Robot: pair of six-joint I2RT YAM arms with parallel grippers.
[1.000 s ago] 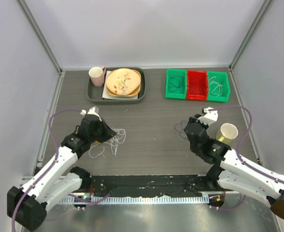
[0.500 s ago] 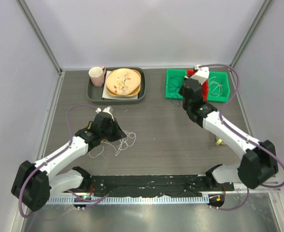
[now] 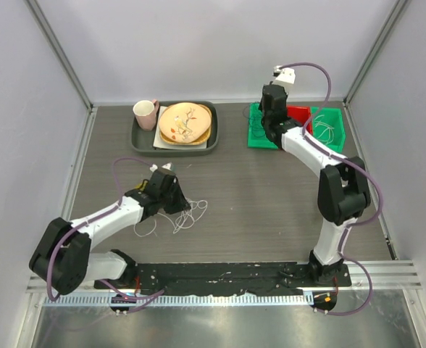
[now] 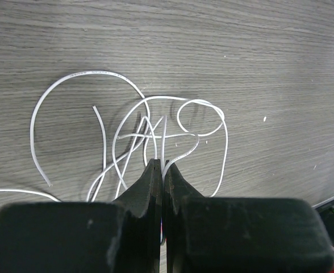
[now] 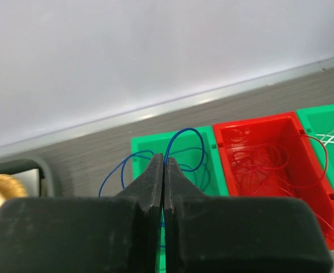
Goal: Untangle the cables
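Observation:
Next, my right gripper moves down into the green bin nearest the tray [image 5: 182, 156], which lies below it, and releases the blue cable apart from the red ones.
A tangle of thin white cables [image 3: 186, 214] lies on the table; in the left wrist view the white cables [image 4: 155, 128] loop just ahead of my left gripper [image 4: 162, 165], which is shut on white strands at the near edge of the tangle. My left gripper also shows in the top view [image 3: 175, 203]. My right gripper [image 5: 164, 159] is shut on a thin blue cable [image 5: 184, 136] and holds it above the left green bin [image 5: 204, 149]. In the top view my right gripper [image 3: 269, 123] hovers over that left green bin [image 3: 262, 127]. The red bin [image 5: 263, 153] holds red cables.
A right green bin [image 3: 327, 130] with white wires stands beside the red bin [image 3: 295, 127]. A dark tray [image 3: 142, 141] at the back holds a pink mug [image 3: 145, 114] and plates [image 3: 185, 122]. Walls close in the back and sides.
My right arm has swung from the table's right side up to the bins, carrying the blue cable. My left gripper has shifted right with the white tangle.

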